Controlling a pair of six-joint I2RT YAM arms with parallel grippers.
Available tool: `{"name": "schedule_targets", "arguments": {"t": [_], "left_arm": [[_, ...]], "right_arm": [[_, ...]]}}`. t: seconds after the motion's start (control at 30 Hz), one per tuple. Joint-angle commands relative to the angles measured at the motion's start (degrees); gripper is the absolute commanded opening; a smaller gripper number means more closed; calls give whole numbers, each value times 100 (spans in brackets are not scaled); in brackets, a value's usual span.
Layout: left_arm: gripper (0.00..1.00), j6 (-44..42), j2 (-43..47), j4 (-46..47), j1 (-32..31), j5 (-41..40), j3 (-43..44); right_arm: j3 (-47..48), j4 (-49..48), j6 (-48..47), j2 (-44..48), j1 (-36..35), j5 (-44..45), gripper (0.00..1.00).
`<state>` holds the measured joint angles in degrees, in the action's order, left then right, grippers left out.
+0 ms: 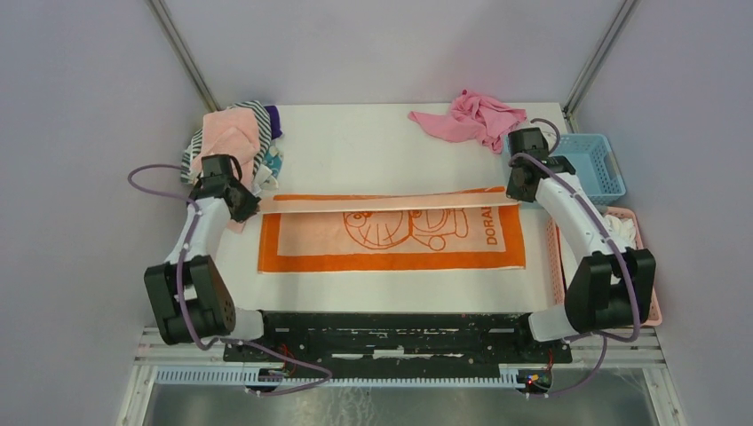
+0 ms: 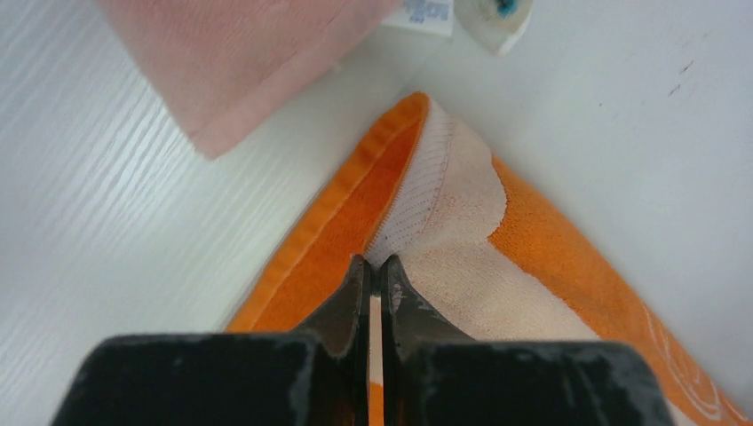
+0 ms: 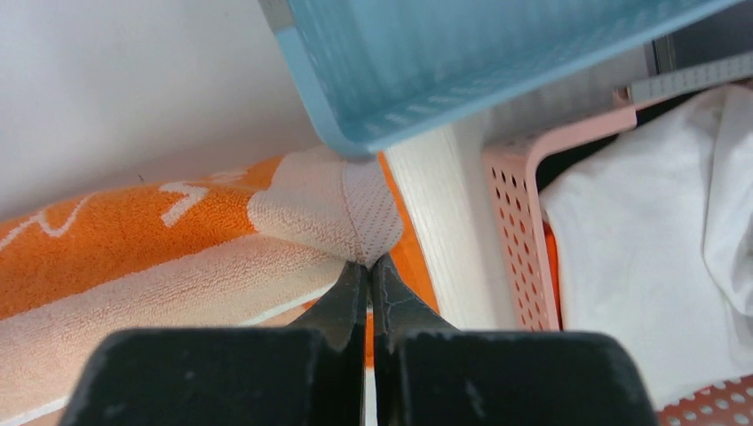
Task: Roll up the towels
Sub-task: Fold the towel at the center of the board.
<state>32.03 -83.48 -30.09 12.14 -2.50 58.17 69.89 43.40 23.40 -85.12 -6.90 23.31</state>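
The towel's near half still lies uncovered. My left gripper will next draw its corner back and down over the towel's near orange border [image 1: 270, 264] and release it there.
The orange towel [image 1: 391, 238] with a white cartoon pattern lies spread across the table, its far long edge folded over so the peach back [image 1: 382, 203] shows as a strip. My left gripper [image 1: 247, 206] is shut on the towel's far left corner [image 2: 417, 209]. My right gripper [image 1: 518, 191] is shut on the far right corner [image 3: 355, 217]. A plain pale pink towel [image 1: 233, 133] lies in the pile at the back left; its edge and white label show in the left wrist view [image 2: 249, 62].
A crumpled pink cloth [image 1: 471, 117] lies at the back right. A blue basket [image 1: 597, 165] and a pink basket [image 1: 645, 266] holding white cloth stand along the right edge, close to my right gripper. A striped cloth [image 1: 259, 114] lies under the pale pink towel in the left pile.
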Motion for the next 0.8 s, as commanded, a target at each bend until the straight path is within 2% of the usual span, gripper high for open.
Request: {"name": "schedule_targets", "arguments": {"t": [0.0,0.23,0.37,0.57,0.77], "left_arm": [[3,488,1080,100,194,-229,-663],[3,962,1894,-232,214,-546,-1449],[3,1225,1989,-183,227,-451,-1850],[3,1576,2015,-161,227,-429,-2272],[3,1517,2022,-171,228,-385,-2237]], "right_arm": [[-397,419,270,634,96,212,0],[-984,1038,580,1173,140,105,0],[-1319,1232,776,1222,205,52,0],[-1544,1369,1120,755,448,-121,0],[-1401,1452,1145,363,659,-208,0]]}}
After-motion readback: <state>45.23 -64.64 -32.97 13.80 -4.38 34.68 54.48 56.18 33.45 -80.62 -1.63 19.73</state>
